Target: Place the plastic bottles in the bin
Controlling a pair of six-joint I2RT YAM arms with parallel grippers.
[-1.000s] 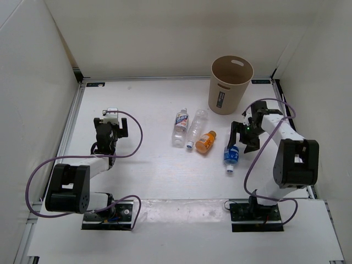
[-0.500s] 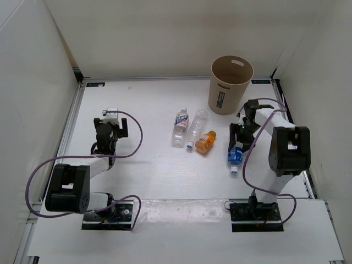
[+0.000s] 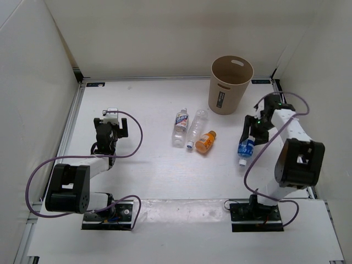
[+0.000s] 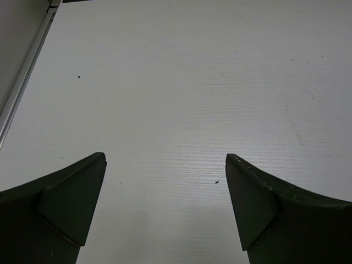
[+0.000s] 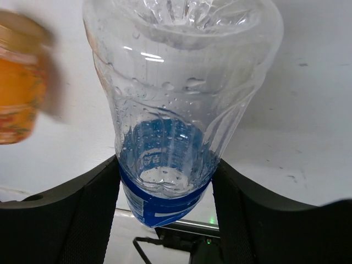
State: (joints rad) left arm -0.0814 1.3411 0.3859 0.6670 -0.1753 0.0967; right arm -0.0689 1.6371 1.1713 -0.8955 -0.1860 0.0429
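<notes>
My right gripper is about to lift the clear bottle up, carry it outward over the bin's open top (image 3: pixel 232 70) and let it go, because the bin's tall rim stands above the table.
My right gripper (image 3: pixel 252 135) (image 5: pixel 165 181) is shut on a clear bottle with a blue label (image 3: pixel 245 148) (image 5: pixel 170 110), which hangs cap-down just above the table, below and right of the tan bin (image 3: pixel 230 84). Three more plastic bottles lie side by side at mid-table: one with a white red-blue label (image 3: pixel 180 127), a plain clear one with a blue cap (image 3: pixel 194 128), and a short orange one (image 3: pixel 205 141) (image 5: pixel 19 82). At the left, my left gripper (image 3: pixel 110 127) (image 4: pixel 165 203) is open over bare table, nothing between its fingers.
White walls enclose the table on three sides. A metal rail (image 3: pixel 71 118) runs along the left edge and another along the right edge (image 3: pixel 278 91). Purple cables loop beside both arm bases.
My right gripper closed on the blue-label bottle, lifted it off the table and carried it right and slightly toward the bin. The left arm has not moved.
</notes>
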